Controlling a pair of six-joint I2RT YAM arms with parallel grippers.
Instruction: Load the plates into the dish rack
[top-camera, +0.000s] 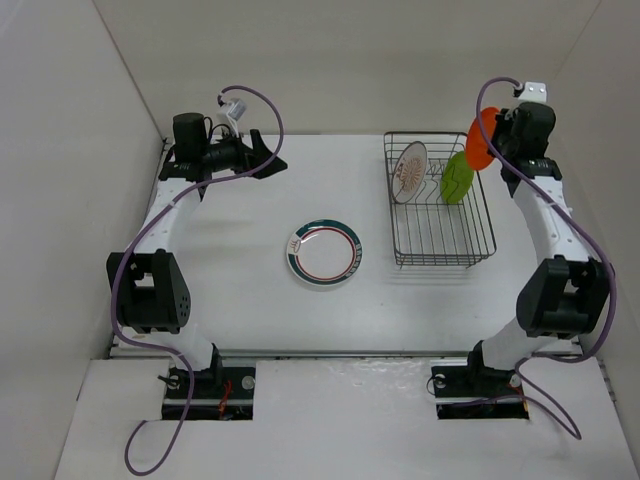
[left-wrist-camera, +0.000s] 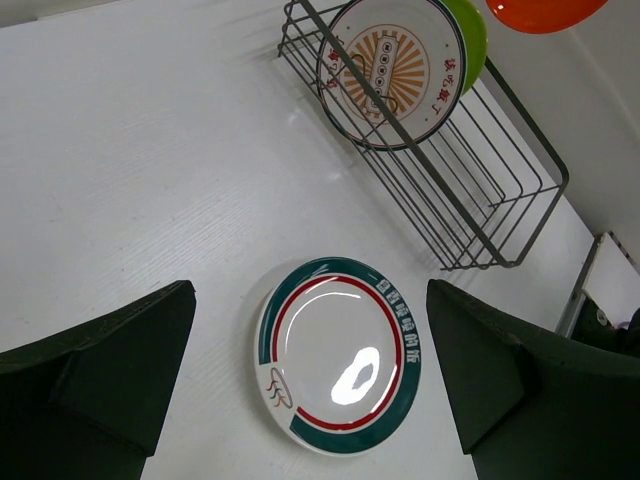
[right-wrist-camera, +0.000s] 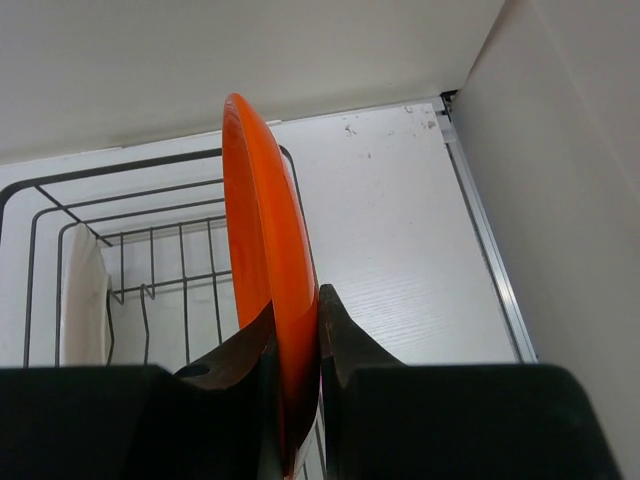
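Note:
The gap between the sunburst and lime green plates is empty. My right gripper should move over the gap next, lower the orange plate (top-camera: 480, 139) there and let go of it.
The dark wire dish rack (top-camera: 440, 248) stands at the back right; it also shows in the left wrist view (left-wrist-camera: 500, 215) and the right wrist view (right-wrist-camera: 60, 200). The sunburst plate (top-camera: 408, 171) (left-wrist-camera: 390, 70) and the lime green plate (top-camera: 457, 179) (left-wrist-camera: 474, 35) stand on edge in it. My right gripper (top-camera: 497, 140) (right-wrist-camera: 297, 345) is shut on the rim of the orange plate (top-camera: 480, 139) (right-wrist-camera: 265, 250), held upright above the rack's far right corner. The teal-and-red ringed plate (top-camera: 324, 253) (left-wrist-camera: 340, 355) lies flat on the table. My left gripper (top-camera: 265, 158) (left-wrist-camera: 310, 390) is open and empty, far left of the rack.
White walls close in the table on the left, back and right (right-wrist-camera: 560, 200). The right wall stands just beside the rack and the right arm. The table's metal side rail (right-wrist-camera: 480, 220) runs along the right edge.

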